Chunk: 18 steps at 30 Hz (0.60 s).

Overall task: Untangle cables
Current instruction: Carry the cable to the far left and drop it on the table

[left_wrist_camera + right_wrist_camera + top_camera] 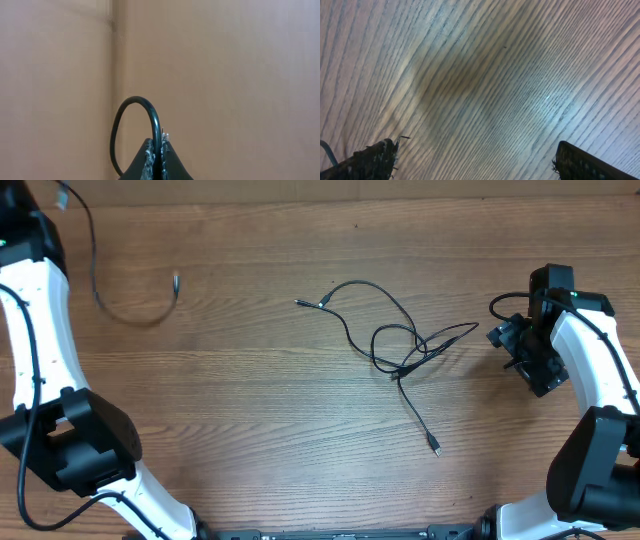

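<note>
The cable is clear of the tangle, so my left gripper needs to bring it down toward the far corner of the table next, tilting downward to let it go.
A tangle of thin black cables (405,350) lies on the wooden table (250,400), right of centre. One plug end reaches out to the upper left (300,302) and another to the lower right (437,450). A separate black cable (95,280) curves across the far left, and its free tip (176,280) hangs in the air above the wood. In the left wrist view my left gripper (157,142) is shut on that cable (145,102), which arches above the jaws. My right gripper (512,340) hovers just right of the tangle. It stands open (477,160) with only bare wood between its fingers.
The white left arm (40,330) runs down the left edge of the table. The right arm (600,370) stands along the right edge, with its own thicker black cable (505,302) looping near the wrist.
</note>
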Tool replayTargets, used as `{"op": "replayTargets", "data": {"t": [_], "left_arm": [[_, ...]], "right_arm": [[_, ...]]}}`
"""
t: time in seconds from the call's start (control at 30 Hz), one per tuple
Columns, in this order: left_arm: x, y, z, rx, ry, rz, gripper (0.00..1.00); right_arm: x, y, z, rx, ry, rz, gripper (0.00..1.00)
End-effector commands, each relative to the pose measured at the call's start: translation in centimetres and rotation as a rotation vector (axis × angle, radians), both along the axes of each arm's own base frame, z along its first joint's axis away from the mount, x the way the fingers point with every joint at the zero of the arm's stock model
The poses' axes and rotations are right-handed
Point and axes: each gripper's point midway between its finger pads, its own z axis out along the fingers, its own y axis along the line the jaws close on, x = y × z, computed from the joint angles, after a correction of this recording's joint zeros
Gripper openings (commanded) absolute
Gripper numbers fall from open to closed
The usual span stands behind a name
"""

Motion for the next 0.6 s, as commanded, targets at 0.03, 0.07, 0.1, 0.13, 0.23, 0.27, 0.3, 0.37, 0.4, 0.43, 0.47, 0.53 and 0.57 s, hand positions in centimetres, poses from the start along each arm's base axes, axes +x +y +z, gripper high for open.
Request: {"op": "replayTargets", "data": {"t": [0.03,0.07,0.1,0.13,0.23,0.27,0.3,0.37,0.4,0.43,0.47,0.53,0.57], "left_arm": [[-4.7,5.2,6.5,0.09,-0.116,0.19,0.04],[-4.6,6.6,6.0,0.085,-0.1,0.21,0.04],[-4.4,7.9,5.0,0.075,-0.073,0.228,0.04],[-4.0,9.3,3.6,0.058,-0.03,0.243,0.04],[-1.5,12.7,-4.7,-0.038,0.197,0.254,0.04],[-0.8,12.9,-6.8,-0.06,0.252,0.242,0.04],[0.2,13.1,-9.9,-0.092,0.33,0.219,0.04],[2.0,12.2,-15.6,-0.151,0.472,0.142,0.04],[2.9,11.4,-17.8,-0.173,0.526,0.097,0.04],[3.8,10.2,-20.0,-0.195,0.578,0.04,0.04],[5.0,8.0,-23.1,-0.228,0.653,-0.036,0.04],[5.8,6.0,-25.9,-0.278,0.715,-0.078,0.04],[6.1,5.1,-27.4,-0.297,0.748,-0.093,0.04]], "right_arm": [[0.0,0.0,0.0,-0.002,0.001,0.006,1.0],[0.0,0.0,0.0,-0.002,0.001,0.006,1.0],[0.0,0.0,0.0,-0.002,0.001,0.006,1.0],[0.0,0.0,0.0,-0.002,0.001,0.006,1.0],[0.0,0.0,0.0,-0.002,0.001,0.006,1.0],[0.0,0.0,0.0,-0.002,0.001,0.006,1.0],[0.0,0.0,0.0,-0.002,0.001,0.006,1.0],[0.0,0.0,0.0,-0.003,0.0,0.006,1.0],[0.0,0.0,0.0,-0.002,0.001,0.006,1.0],[0.0,0.0,0.0,-0.002,0.001,0.006,1.0],[0.0,0.0,0.0,-0.002,0.001,0.006,1.0],[0.0,0.0,0.0,-0.002,0.001,0.006,1.0],[0.0,0.0,0.0,-0.002,0.001,0.006,1.0]]}}
